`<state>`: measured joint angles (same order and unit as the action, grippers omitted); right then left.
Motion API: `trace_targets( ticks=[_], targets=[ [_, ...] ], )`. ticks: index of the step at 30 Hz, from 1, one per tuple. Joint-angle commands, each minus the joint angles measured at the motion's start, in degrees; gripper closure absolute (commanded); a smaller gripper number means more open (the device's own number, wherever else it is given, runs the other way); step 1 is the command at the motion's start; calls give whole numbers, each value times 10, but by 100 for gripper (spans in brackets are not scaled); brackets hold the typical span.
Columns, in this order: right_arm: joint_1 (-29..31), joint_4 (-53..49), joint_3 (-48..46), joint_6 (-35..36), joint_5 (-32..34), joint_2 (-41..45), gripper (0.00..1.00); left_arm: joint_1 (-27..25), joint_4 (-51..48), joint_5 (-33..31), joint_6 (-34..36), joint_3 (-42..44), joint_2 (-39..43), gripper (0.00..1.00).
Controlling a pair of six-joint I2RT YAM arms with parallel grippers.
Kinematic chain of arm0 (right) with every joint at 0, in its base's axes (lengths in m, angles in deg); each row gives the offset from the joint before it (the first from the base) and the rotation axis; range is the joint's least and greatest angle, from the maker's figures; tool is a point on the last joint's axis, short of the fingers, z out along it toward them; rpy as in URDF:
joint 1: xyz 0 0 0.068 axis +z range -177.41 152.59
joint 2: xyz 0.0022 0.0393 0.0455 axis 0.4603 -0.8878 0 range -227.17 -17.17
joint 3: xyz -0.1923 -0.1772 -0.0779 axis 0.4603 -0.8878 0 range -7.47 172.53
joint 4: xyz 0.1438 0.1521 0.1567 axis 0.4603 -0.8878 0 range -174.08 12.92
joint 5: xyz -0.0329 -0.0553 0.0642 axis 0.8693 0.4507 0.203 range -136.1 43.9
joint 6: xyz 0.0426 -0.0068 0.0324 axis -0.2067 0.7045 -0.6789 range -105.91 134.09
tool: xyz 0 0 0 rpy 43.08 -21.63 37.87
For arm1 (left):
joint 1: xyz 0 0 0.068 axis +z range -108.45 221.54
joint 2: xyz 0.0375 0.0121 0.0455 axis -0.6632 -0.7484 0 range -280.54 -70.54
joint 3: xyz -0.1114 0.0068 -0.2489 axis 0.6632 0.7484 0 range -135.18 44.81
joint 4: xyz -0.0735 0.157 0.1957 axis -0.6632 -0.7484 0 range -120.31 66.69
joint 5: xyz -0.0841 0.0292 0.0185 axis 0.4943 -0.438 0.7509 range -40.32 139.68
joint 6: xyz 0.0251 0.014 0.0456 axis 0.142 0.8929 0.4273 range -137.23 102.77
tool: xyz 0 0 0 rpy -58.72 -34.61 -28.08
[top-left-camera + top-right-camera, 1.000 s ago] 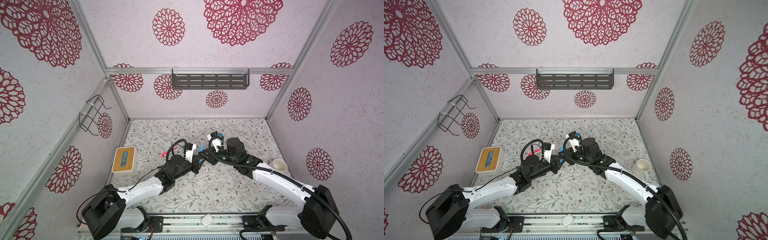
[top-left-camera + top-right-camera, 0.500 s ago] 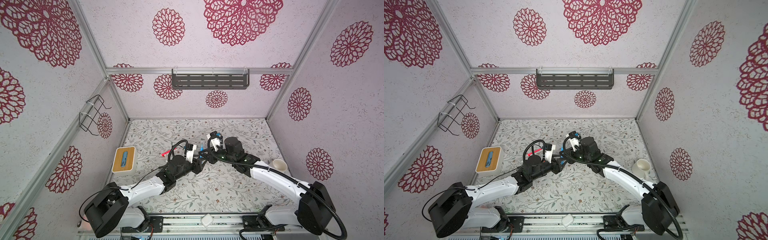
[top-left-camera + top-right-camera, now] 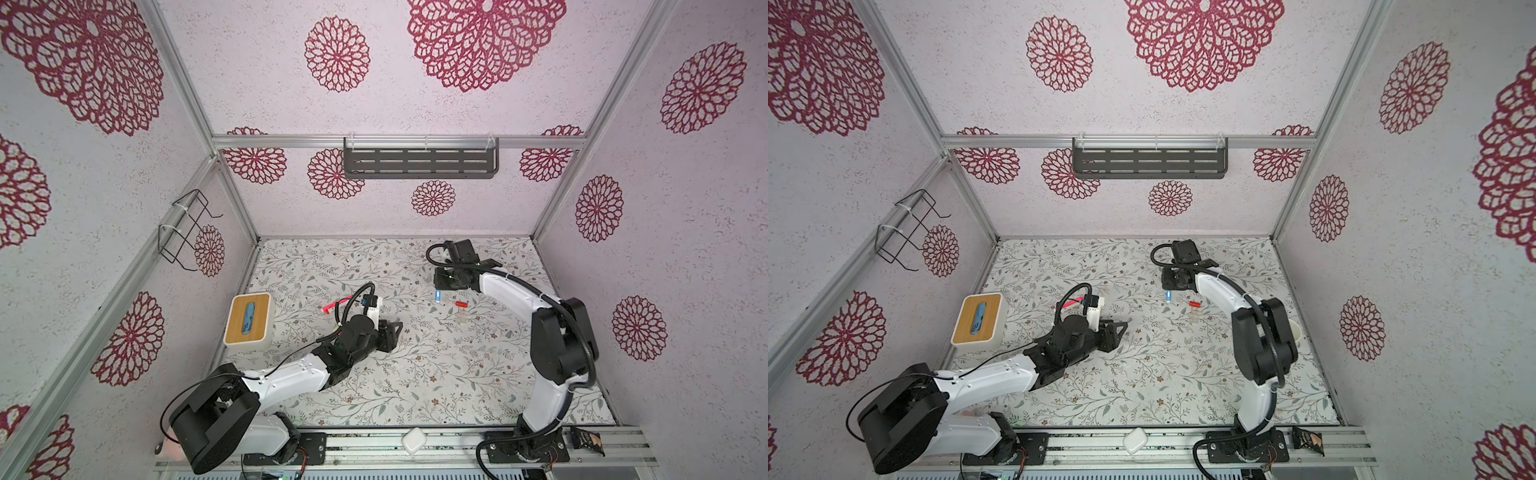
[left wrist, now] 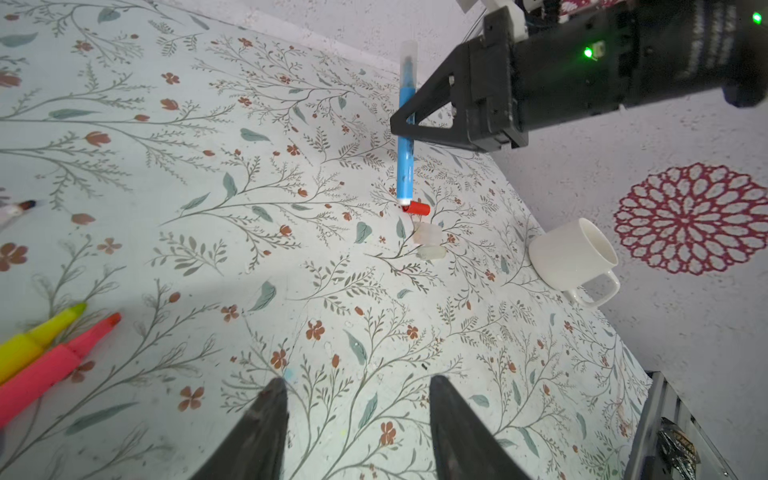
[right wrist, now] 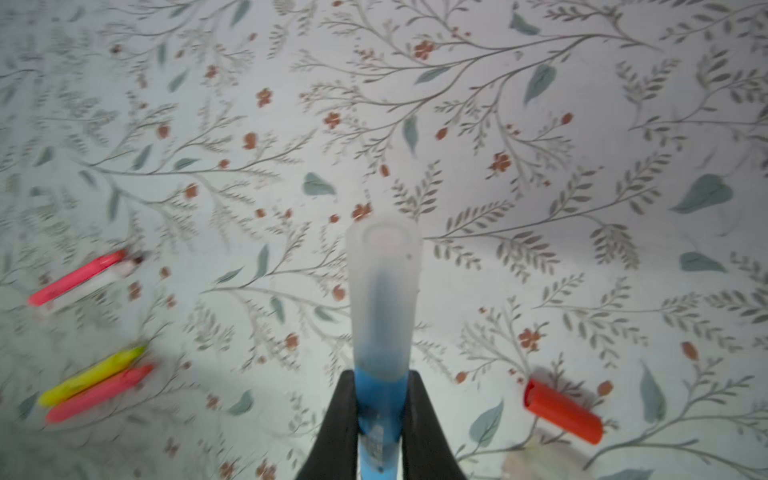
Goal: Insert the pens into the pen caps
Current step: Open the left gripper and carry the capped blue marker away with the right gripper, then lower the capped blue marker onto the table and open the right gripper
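The translucent cap of the blue pen [image 5: 380, 399] is on, so my right gripper should move outward and down to the bare tabletop beyond the red cap and let go of the pen.
My right gripper [image 5: 382, 386] is shut on a blue pen [image 5: 380, 399] whose tip sits inside a translucent pen cap [image 5: 382, 291]. The pen [image 3: 437, 296] hangs nearly upright at the back right, a little left of a red cap [image 3: 460, 304] and pale caps [image 3: 460, 319] lying on the table. My left gripper [image 4: 357, 386] is open and empty, low over the table's middle [image 3: 392, 332]. A yellow pen [image 4: 37, 336] and a pink pen [image 4: 54, 365] lie side by side to its left. Another pink pen [image 5: 79, 278] lies further back.
A white mug [image 4: 573, 253] stands upright near the right wall, mostly hidden behind my right arm in both top views. A wood-topped box [image 3: 248, 319] stands at the left edge. On the back wall hangs a dark shelf [image 3: 419, 162].
My left gripper, shut beside the right one a second ago, has opened and barely moved. The right arm has swung away from it, still holding the capped blue pen.
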<state>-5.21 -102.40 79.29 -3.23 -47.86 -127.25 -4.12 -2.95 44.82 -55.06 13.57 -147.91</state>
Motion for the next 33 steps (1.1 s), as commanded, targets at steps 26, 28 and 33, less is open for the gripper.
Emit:
trace_targets(
  ticks=[26, 28, 33],
  targets=[
    [-80, -198, 404, 49, 91, -298, 89, -6, -92, -61, 0, 20, 127, 42],
    [-80, -199, 408, 49, 92, -303, 85, -6, -95, -63, 0, 19, 131, 42],
    [-80, -199, 413, 45, 95, -307, 63, -6, -104, -70, 1, 20, 139, 42]
  ],
)
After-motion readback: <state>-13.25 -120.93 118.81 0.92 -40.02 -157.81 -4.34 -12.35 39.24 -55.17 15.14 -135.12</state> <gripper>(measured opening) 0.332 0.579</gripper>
